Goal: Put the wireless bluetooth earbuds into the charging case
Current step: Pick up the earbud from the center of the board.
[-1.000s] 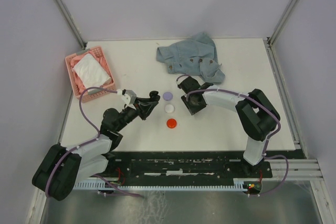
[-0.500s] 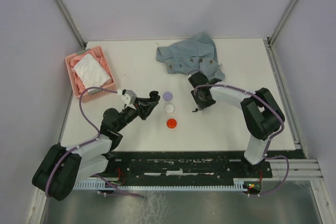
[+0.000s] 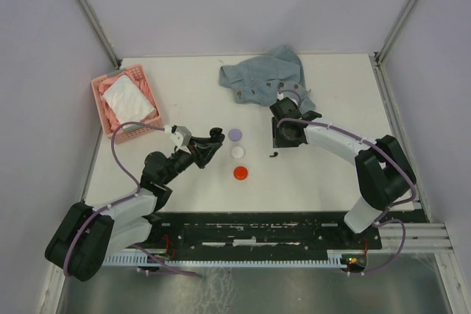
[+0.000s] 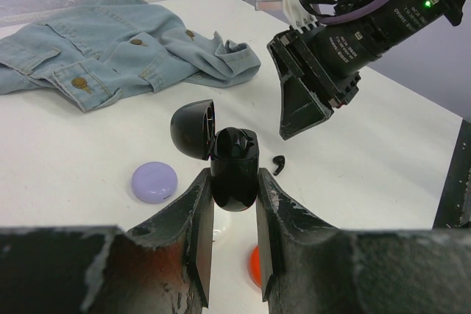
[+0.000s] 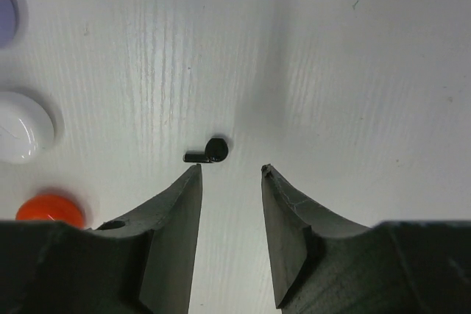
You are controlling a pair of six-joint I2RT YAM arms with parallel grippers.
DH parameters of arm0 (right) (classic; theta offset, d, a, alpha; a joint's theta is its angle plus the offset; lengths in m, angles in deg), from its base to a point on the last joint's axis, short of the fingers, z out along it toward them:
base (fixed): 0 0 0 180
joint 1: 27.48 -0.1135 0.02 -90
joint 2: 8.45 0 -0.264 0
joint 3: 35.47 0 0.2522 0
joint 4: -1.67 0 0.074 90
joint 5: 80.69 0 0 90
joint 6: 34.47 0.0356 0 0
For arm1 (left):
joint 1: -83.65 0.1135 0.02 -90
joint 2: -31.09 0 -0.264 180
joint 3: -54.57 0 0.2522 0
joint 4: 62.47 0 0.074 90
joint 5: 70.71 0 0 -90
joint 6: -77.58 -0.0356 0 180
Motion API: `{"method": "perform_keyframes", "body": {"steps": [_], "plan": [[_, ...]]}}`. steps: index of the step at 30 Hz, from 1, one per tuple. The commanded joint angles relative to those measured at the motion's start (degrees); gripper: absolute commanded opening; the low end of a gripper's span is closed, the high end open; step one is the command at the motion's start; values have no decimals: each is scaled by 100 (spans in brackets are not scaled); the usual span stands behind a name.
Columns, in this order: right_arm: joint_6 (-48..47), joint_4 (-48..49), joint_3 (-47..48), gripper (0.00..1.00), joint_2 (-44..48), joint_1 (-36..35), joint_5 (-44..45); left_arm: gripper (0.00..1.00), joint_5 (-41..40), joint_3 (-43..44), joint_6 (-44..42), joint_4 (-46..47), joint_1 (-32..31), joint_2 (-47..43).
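Observation:
The earbud's round head (image 3: 275, 154) (image 5: 216, 149) is nearest my right gripper's finger gap, so my right gripper needs to move down and to the left in the top view onto it.
My left gripper (image 4: 234, 182) is shut on a black charging case (image 4: 235, 170), held above the table with its lid (image 4: 193, 130) hinged open; the same case (image 3: 213, 137) shows in the top view. Its inside is too dark to tell what it holds. A tiny black stemmed earbud (image 5: 210, 152) lies on the white table, just ahead of my right gripper's left fingertip. My right gripper (image 5: 229, 169) hangs over it, open and empty. That earbud (image 3: 273, 155) sits below and left of the right gripper (image 3: 282, 140), and right of the case (image 4: 280, 162).
Three small round closed cases stand in a row between the arms: lilac (image 3: 235, 134), white (image 3: 238, 151) and red-orange (image 3: 241, 173). A denim jacket (image 3: 268, 79) lies at the back. A pink basket (image 3: 101, 112) with a white cloth stands at the left.
My right gripper has swung right and back, away from the round cases, and the black earbud now shows on the table beside it. The left arm and case are still.

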Motion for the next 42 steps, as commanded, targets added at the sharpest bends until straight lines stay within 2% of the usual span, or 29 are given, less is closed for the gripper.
{"method": "perform_keyframes", "body": {"steps": [1,12,19,25,42], "plan": [[1069,273,-72,45,-97,-24,-50,3,127,146,-219,173,5,-44],[1471,484,-121,41,-580,-39,48,3,261,190,-212,192,10,24],[1468,603,-63,34,-869,-56,-109,3,261,190,-202,189,11,29],[1345,398,100,32,-1008,-165,-172,3,286,199,-202,197,8,58],[946,-269,476,36,-1086,-576,233,3,318,199,-184,210,6,66]]}}
